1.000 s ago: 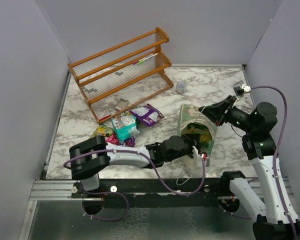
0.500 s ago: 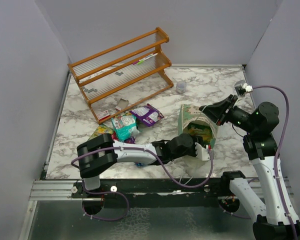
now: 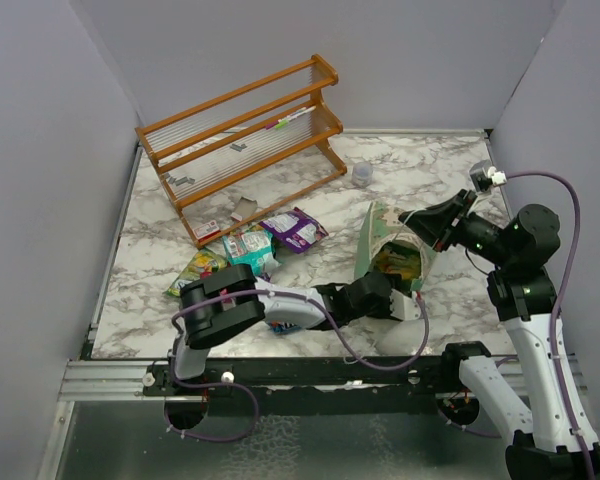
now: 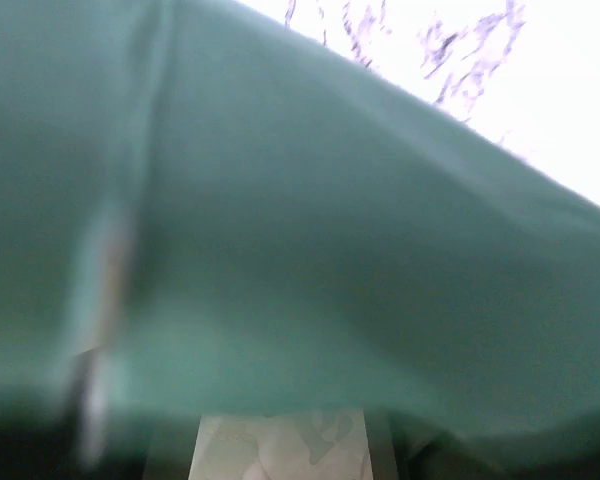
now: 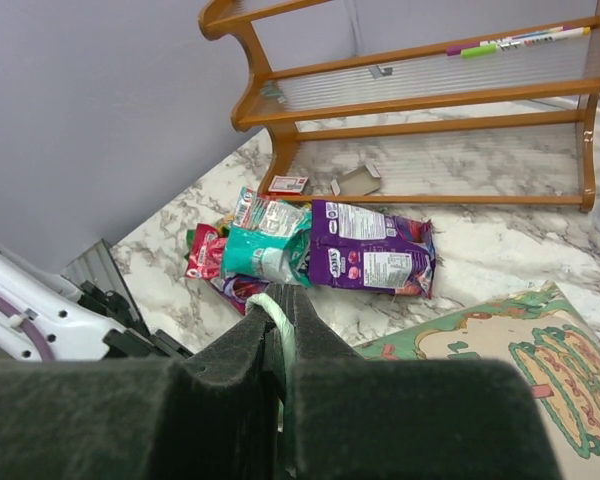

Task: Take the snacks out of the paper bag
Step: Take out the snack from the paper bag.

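I should reach outward with my left gripper to the yellow-green packet in the bag and grab the packet's near end.
The mint-green paper bag lies tilted on the marble with its mouth open, and a yellow-green packet shows inside. My right gripper is shut on the bag's cord handle and holds it up. My left gripper is pressed against the bag's near side; the left wrist view shows mostly blurred mint paper, and the fingers are hidden. A purple packet, a teal packet and a green-yellow packet lie to the left. The purple, teal and pink-red packets show in the right wrist view.
A wooden rack with markers stands at the back left. A small grey cup sits behind the bag. Small cards lie by the rack's foot. Grey walls close in on three sides.
My left arm has reached farther right, and its gripper has pushed in against the bag's lower side. The bag's mouth has lifted and stands more upright. The right gripper has kept its hold.
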### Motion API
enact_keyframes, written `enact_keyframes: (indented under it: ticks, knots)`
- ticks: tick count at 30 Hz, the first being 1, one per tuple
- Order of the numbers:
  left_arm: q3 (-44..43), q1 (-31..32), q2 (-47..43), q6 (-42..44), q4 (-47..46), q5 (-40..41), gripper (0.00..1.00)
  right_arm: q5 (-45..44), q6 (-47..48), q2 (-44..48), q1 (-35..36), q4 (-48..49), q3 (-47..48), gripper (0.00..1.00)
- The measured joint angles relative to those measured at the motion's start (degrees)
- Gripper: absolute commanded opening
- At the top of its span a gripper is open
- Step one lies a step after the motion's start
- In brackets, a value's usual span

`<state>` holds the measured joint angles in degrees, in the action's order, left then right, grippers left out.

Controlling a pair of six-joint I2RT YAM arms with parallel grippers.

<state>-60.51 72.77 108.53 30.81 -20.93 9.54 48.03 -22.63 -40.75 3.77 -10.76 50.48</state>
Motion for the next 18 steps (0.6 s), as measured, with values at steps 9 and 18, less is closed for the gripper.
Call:
enact_keyframes:
  ticks: [9,18]
  knots:
    - [-5.16,-3.26,6.97,3.85,-1.31,4.33,0.15,0.0,0.0,0.04,0.0,-1.2,0.09,0.02]
    - [-5.57,-3.21,5.81,6.21,-0.28,5.51,0.0,0.0,0.02,0.04,0.0,-1.64,0.09,0.02]
